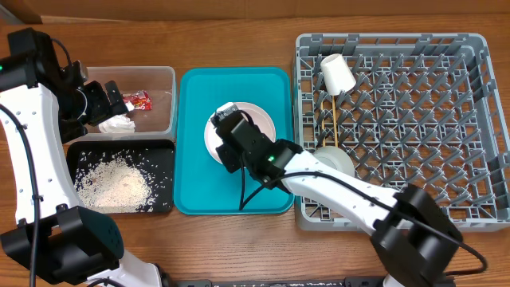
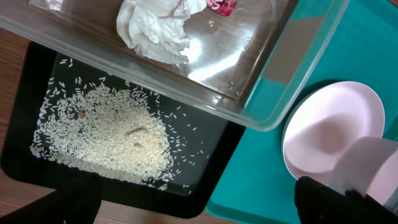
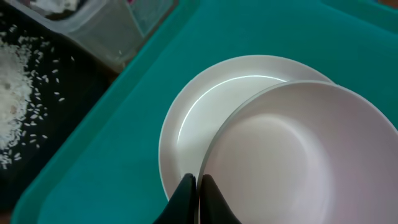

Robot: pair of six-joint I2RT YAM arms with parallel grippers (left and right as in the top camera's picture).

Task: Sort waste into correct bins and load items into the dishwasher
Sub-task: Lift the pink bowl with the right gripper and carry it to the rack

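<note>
The right gripper swings up toward the rack next, tilts over the gap between cup and other bowl (image 1: 355, 123) and releases where the rack's wires stand empty.
A pink bowl (image 3: 298, 155) is held up above a white round plate (image 3: 211, 106) on the teal tray (image 3: 99, 162). My right gripper (image 3: 197, 180) is shut on the bowl's near rim, one finger inside and one outside; in the overhead view it (image 1: 229, 119) sits over the tray's middle. My left gripper (image 1: 102, 102) hangs open and empty over the clear tub (image 1: 163, 73), which holds the crumpled napkin (image 2: 155, 28) and the red wrapper (image 2: 221, 6). Loose rice (image 2: 106, 134) lies in the black tray (image 2: 205, 155).
The grey dishwasher rack (image 1: 398, 38) fills the right side. It holds a white cup (image 1: 337, 73) on its side, chopsticks (image 1: 328, 119) and a white bowl (image 1: 335, 159) at its left edge. Bare wooden table (image 1: 239, 239) runs along the front.
</note>
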